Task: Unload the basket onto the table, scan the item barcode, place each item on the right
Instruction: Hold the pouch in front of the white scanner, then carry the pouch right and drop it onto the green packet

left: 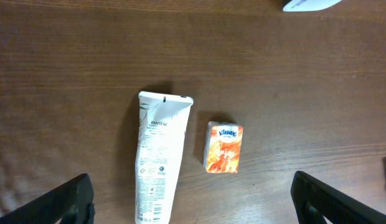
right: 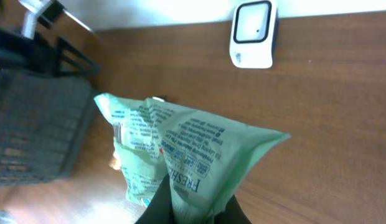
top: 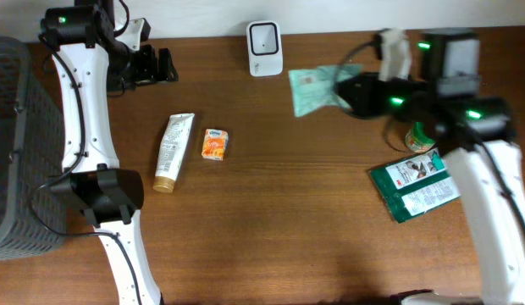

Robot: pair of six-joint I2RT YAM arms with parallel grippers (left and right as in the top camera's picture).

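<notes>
I should move my right gripper past the unlit scanner next, then lower back onto the dark green packet point(top: 413, 175) and release, because the packet is below and back.
My right gripper point(top: 351, 91) is shut on a light green printed packet point(top: 313, 89), held above the table just right of the white barcode scanner point(top: 264, 48). In the right wrist view the packet point(right: 180, 149) is pinched at its lower end by my right gripper point(right: 193, 208), and the scanner point(right: 254, 34) stands beyond it at the table's back edge. My left gripper point(top: 157, 65) hangs open at the back left with nothing between its fingers point(left: 62, 202). Below it lie a white tube point(left: 160, 155) and a small orange tissue pack point(left: 225, 147).
A dark mesh basket point(top: 17, 144) stands at the left edge. The white tube point(top: 174, 151) and orange pack point(top: 215, 144) lie left of centre. A dark green packet point(top: 415, 186) and a small green-labelled container point(top: 419, 138) sit at the right, under my right arm.
</notes>
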